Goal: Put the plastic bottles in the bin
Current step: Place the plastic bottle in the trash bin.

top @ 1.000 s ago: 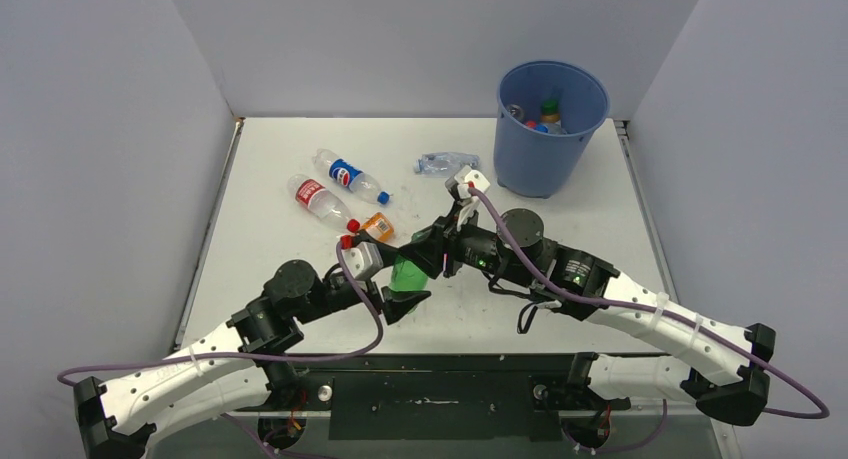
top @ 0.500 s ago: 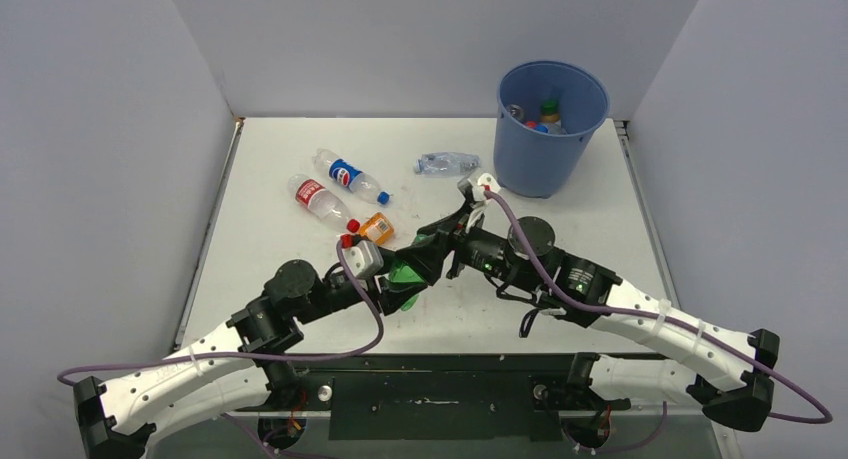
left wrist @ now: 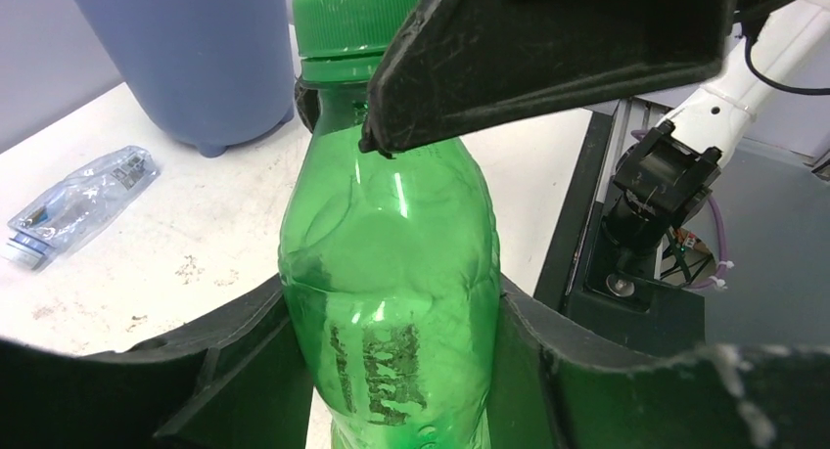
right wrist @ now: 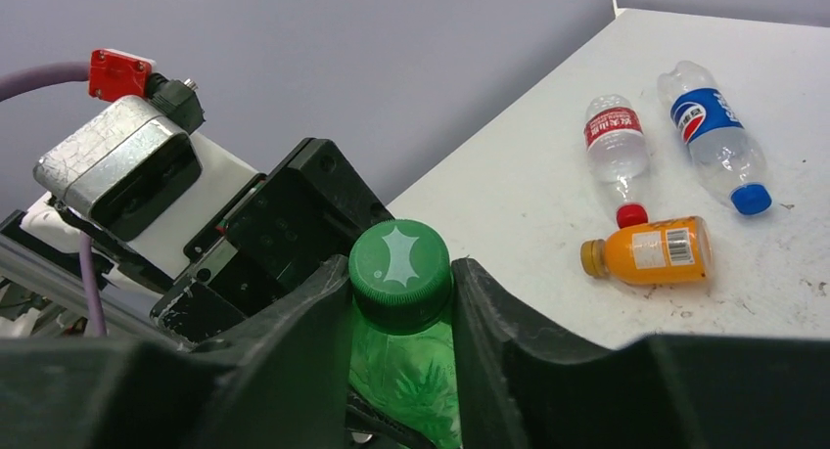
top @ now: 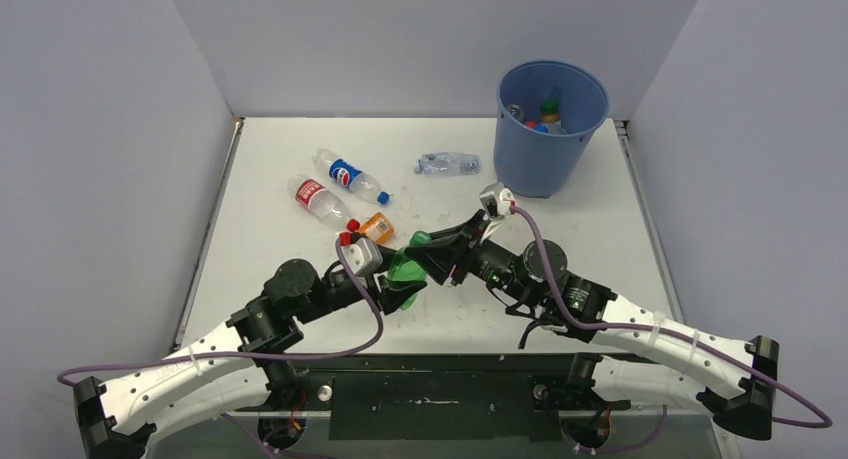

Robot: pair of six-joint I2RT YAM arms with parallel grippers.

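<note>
The robot's right gripper will carry the green bottle point(top: 404, 270) outward over the blue bin's opening point(top: 555, 97) and let go of the bottle's neck, because that opening, with bottles inside, lies outward.
A green bottle point(top: 404, 270) is held above the table's front middle between both arms. My left gripper point(top: 398, 287) is shut on its body; the left wrist view shows the jaws pressing both sides of the bottle point(left wrist: 391, 273). My right gripper point(top: 428, 247) is shut on its green cap point(right wrist: 399, 263), with the fingers point(right wrist: 499, 322) tight on both sides. The blue bin point(top: 551, 144) stands at the back right with several bottles inside. On the table lie a red-label bottle point(top: 318, 199), a blue-label bottle point(top: 349, 176), an orange juice bottle point(top: 376, 226) and a clear crushed bottle point(top: 447, 163).
Grey walls close in the table on the left, back and right. The bin's base point(left wrist: 186, 58) and the clear crushed bottle point(left wrist: 78, 200) show in the left wrist view. The black frame point(top: 440, 389) runs along the near edge.
My right wrist has swung right and lower, and its gripper has come onto the green bottle's cap. The bottle now tilts toward the right arm. The left arm has barely moved.
</note>
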